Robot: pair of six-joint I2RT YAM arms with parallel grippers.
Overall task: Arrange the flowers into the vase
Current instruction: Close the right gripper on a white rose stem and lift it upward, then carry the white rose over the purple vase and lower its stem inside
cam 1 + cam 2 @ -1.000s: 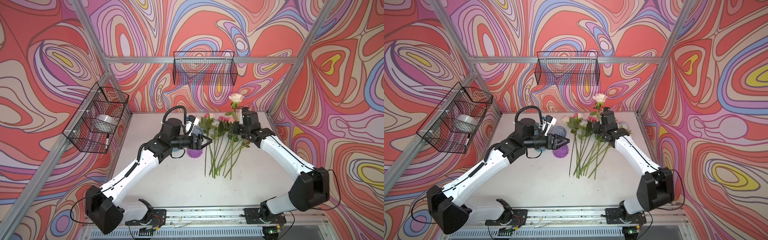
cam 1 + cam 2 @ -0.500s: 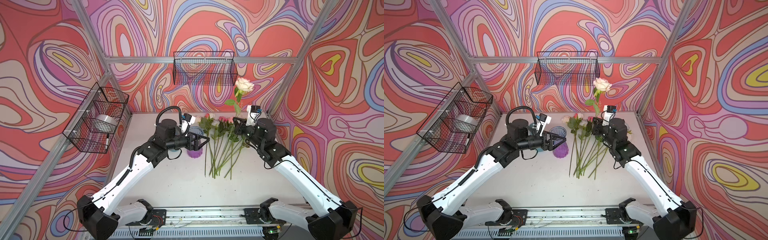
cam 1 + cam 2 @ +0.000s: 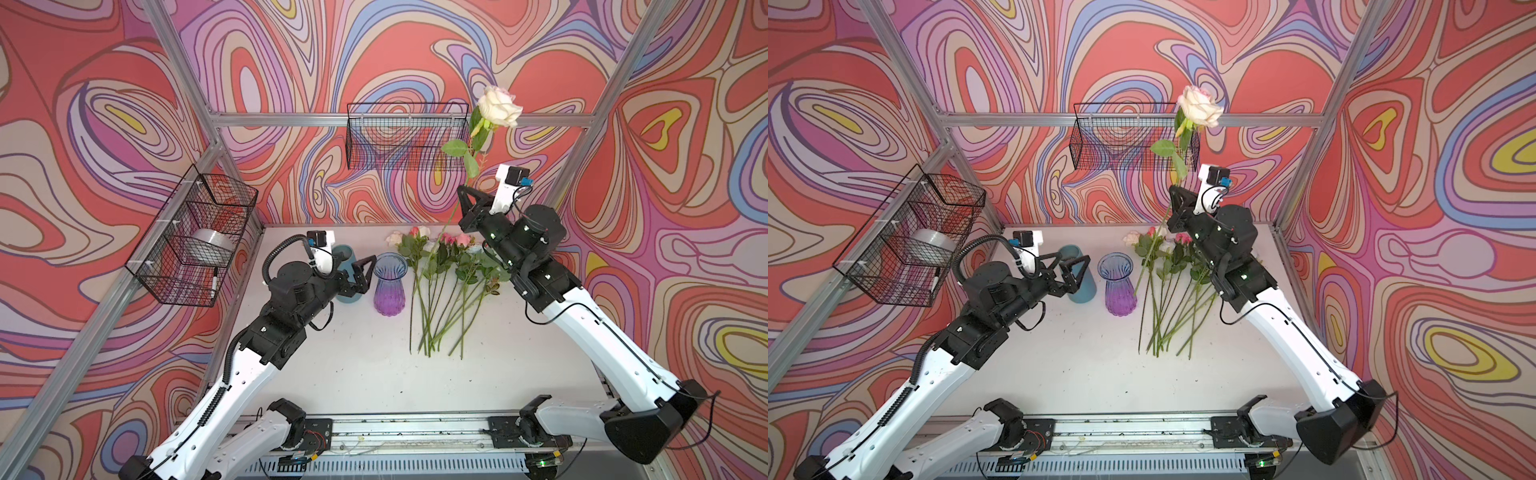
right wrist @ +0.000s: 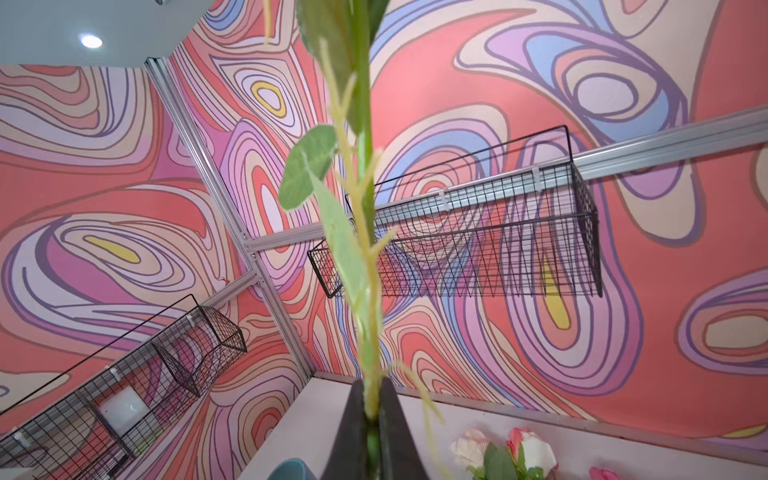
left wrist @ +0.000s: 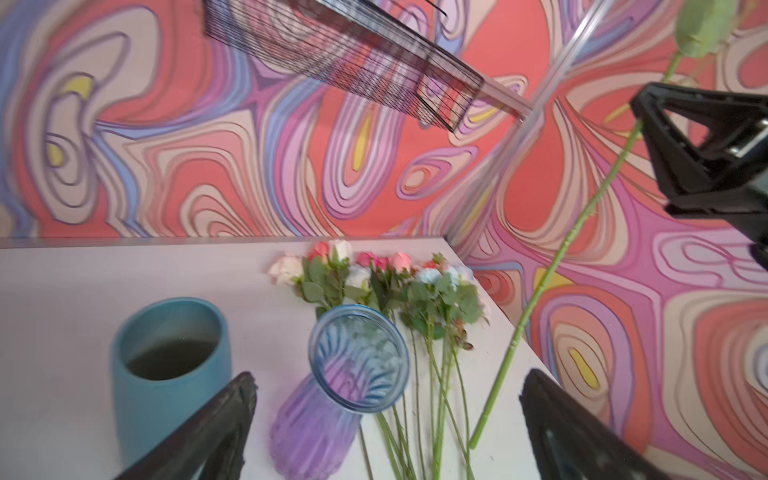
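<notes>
The cream rose's green stem goes across to the vase's opening (image 3: 390, 265) next. My right gripper lowers to release it inside, since the stem's lower end hangs free.
My right gripper (image 3: 462, 194) (image 3: 1173, 195) (image 4: 372, 401) is shut on the green stem of a cream rose (image 3: 498, 107) (image 3: 1200, 109) and holds it high, bloom up, near the back wall. The stem's lower end (image 5: 478, 436) hangs free above the table. The other flowers (image 3: 444, 286) (image 3: 1173, 286) (image 5: 386, 282) lie in a bunch on the table, blooms toward the back. Left of them stands a glass vase (image 3: 390, 289) (image 3: 1119, 289) (image 5: 316, 424), blue-rimmed and purple below. My left gripper (image 3: 359, 276) (image 3: 1069, 268) (image 5: 388, 380) is open and empty just left of that vase.
A teal cylinder pot (image 3: 348, 254) (image 3: 1079, 286) (image 5: 166, 374) stands behind my left gripper. A wire basket (image 3: 407, 137) hangs on the back wall close to the raised bloom. Another basket (image 3: 195, 237) on the left wall holds a tape roll (image 3: 210, 245).
The right arm has lifted the cream rose higher, almost straight up. The left gripper has drawn back left from over the glass vase and opened wider.
</notes>
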